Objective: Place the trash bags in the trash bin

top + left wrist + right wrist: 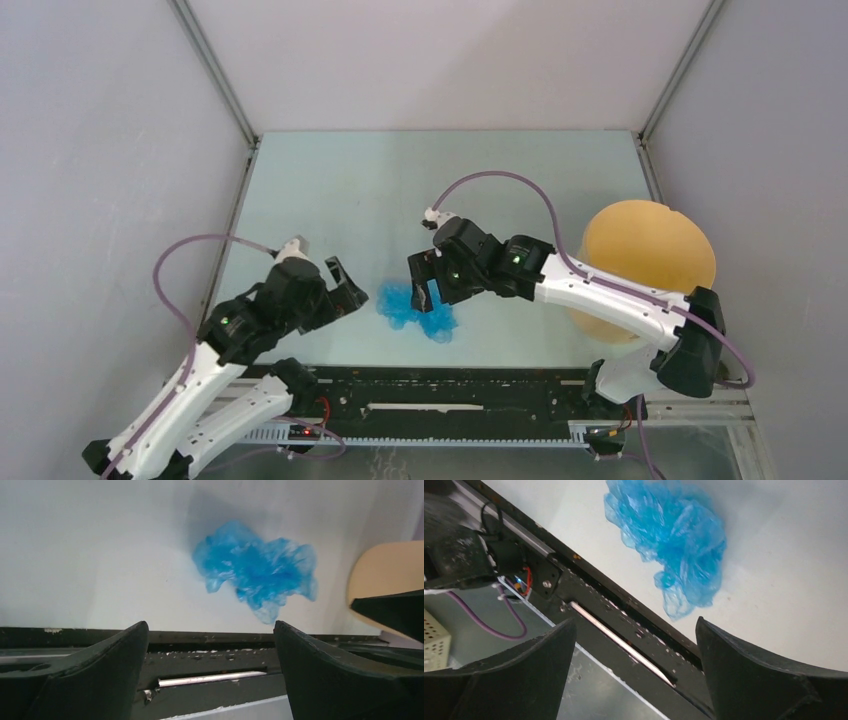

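Note:
I should lower my right gripper's open fingers onto the blue top edge below, at the trash bag's end nearer the trash bin.
The trash bag is a crumpled light-blue film lump lying on the table near its front edge; it also shows in the left wrist view and the right wrist view. The tan trash bin stands at the right, partly behind the right arm; its edge shows in the left wrist view. My left gripper is open and empty, just left of the bag. My right gripper is open and empty, above the bag's far right side.
A black rail runs along the table's front edge between the arm bases. Grey walls enclose the table on the left, back and right. Purple cables loop off both arms.

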